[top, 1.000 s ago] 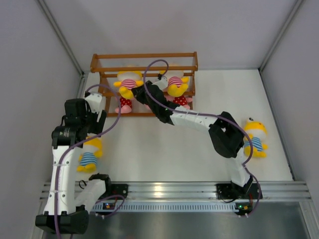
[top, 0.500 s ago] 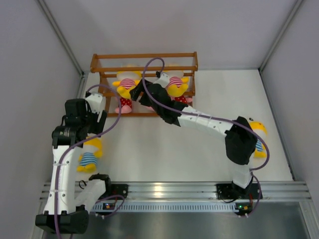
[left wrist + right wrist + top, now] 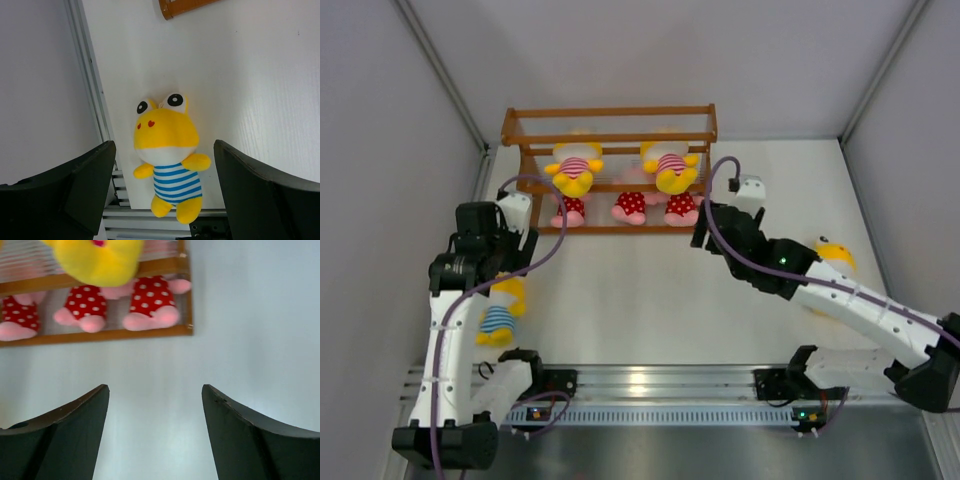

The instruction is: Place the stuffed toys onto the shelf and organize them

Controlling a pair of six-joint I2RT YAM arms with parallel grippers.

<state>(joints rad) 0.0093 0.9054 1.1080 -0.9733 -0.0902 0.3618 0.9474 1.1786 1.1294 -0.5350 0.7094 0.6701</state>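
The left gripper lowers and shifts back to the blue-striped yellow toy's white muzzle (image 3: 502, 299) (image 3: 166, 155) next.
The brown wooden shelf (image 3: 610, 112) stands at the back of the table. Two yellow stuffed toys in pink-striped shirts (image 3: 575, 168) (image 3: 672, 168) sit on its upper tier. Three pink toys in red dotted outfits (image 3: 570, 208) (image 3: 631, 206) (image 3: 681, 206) sit side by side below. My right gripper (image 3: 702, 228) is open and empty, just right of the shelf's front; its view shows the bottom rail (image 3: 100, 335) and the pink toys' legs (image 3: 147, 297). My left gripper (image 3: 164, 145) hangs open above a yellow blue-striped toy (image 3: 170, 150) lying face up. Another yellow toy (image 3: 833, 255) lies partly behind my right arm.
The blue-striped toy (image 3: 498, 318) lies close to the table's left edge and the metal rail (image 3: 660, 380) at the front. Grey walls close in the table on the left, back and right.
My right gripper has opened and drawn back out of the shelf to the right. A pink dotted toy now shows in the middle of the lower tier. The left arm has barely moved.
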